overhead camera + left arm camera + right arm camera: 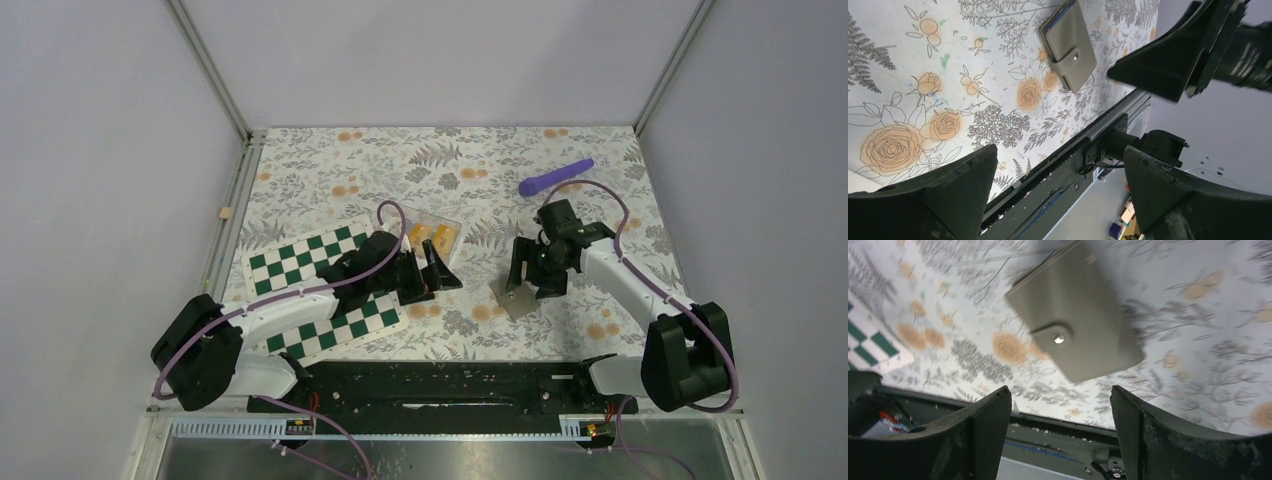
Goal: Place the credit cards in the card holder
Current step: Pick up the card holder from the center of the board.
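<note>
I should move my open left gripper to the right in the top view, onto the card holder's snap-flap edge, and close it there, because this edge faces that gripper.
Two small orange-yellow credit cards lie on a clear sheet at the table's middle back. The card holder, a grey wallet with a snap flap, lies shut on the floral cloth; it also shows in the left wrist view and the right wrist view. My left gripper is open and empty, just in front of the cards. My right gripper is open and empty, hovering just above the card holder's far side.
A green-and-white chessboard lies under my left arm. A purple rod lies at the back right. The black rail runs along the near edge. Grey walls enclose the table.
</note>
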You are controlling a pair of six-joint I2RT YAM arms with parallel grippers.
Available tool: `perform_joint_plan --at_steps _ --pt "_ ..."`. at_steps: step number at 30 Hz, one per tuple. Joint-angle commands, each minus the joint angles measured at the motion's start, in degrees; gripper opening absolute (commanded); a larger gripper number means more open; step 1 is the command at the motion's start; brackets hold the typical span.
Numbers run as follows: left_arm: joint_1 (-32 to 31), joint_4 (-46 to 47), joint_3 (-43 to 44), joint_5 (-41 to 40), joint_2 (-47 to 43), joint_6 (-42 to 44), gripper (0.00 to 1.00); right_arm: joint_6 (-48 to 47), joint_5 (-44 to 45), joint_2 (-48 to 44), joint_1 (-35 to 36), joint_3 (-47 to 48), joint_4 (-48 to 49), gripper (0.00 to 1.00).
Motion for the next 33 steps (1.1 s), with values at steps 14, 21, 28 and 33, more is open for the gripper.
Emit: perform_joint_plan --at_steps 14,21,28,33 --pt "-3.35 2.51 -0.2 -3.46 3.39 -2.29 0.95 -7.67 -8.03 23.99 -6.34 11.27 0.67 0.73" --pt "-3.41 2.52 -0.06 -3.45 4.71 -1.87 0.95 -8.41 -7.84 24.78 1.31 10.64 0.26 0.73" --pt "-3.39 2.62 0.83 -4.01 7.55 -2.01 0.94 -6.47 -6.27 20.29 2.71 8.44 1.62 0.73" --pt "-3.37 3.76 4.59 -3.28 14.96 -0.88 0.88 -3.65 -4.06 19.22 1.96 8.18 2.15 0.73"
